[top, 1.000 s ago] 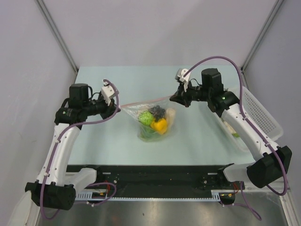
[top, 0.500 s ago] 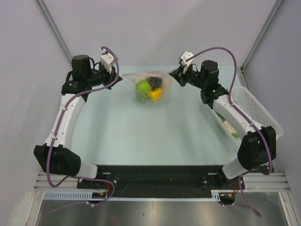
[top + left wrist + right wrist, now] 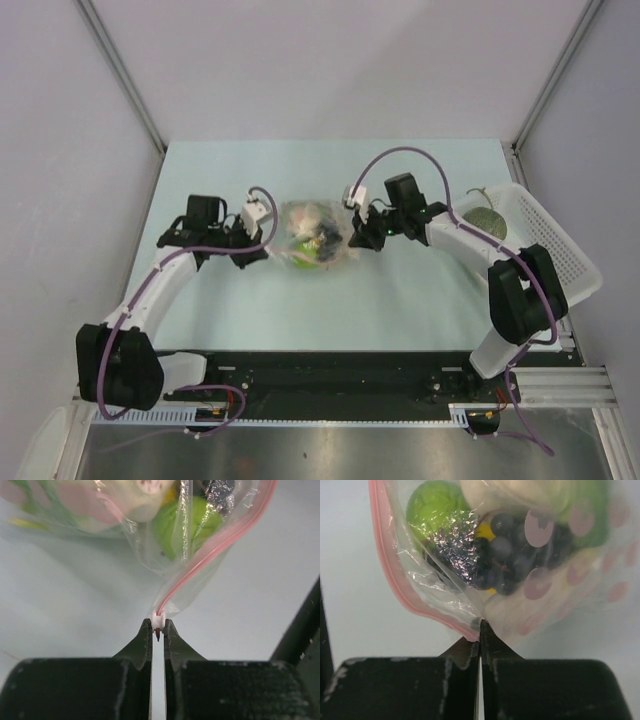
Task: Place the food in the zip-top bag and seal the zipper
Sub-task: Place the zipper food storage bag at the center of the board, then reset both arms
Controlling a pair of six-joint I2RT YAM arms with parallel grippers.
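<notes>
I will pull my left gripper back and down to the bare tabletop on the bag's near side and let go of the white tab, with the food inside the bag [image 3: 312, 236].
The zip-top bag [image 3: 312, 236] lies on the table between my two grippers, with the food inside. Through the plastic I see a green round fruit [image 3: 432, 507], the dark purple grape bunch [image 3: 506, 555] and a pale white piece [image 3: 142, 497]. My left gripper [image 3: 268, 247] is shut on the white tab [image 3: 158, 621] at the left end of the pink-red zipper [image 3: 210, 550]. My right gripper [image 3: 353, 238] is shut on the bag's right corner [image 3: 481, 622], beside the zipper strip [image 3: 395, 580]. The leek is not clearly visible.
A white latticed basket [image 3: 560, 245] stands at the table's right edge, with a green netted melon [image 3: 485, 211] in it. Grey walls close in the back and sides. Both arms reach inward over the table's middle.
Both grippers, still holding the bag's ends, have come down and toward the near side from the raised far position. The bag now rests lower at the table's middle, bunched between them.
</notes>
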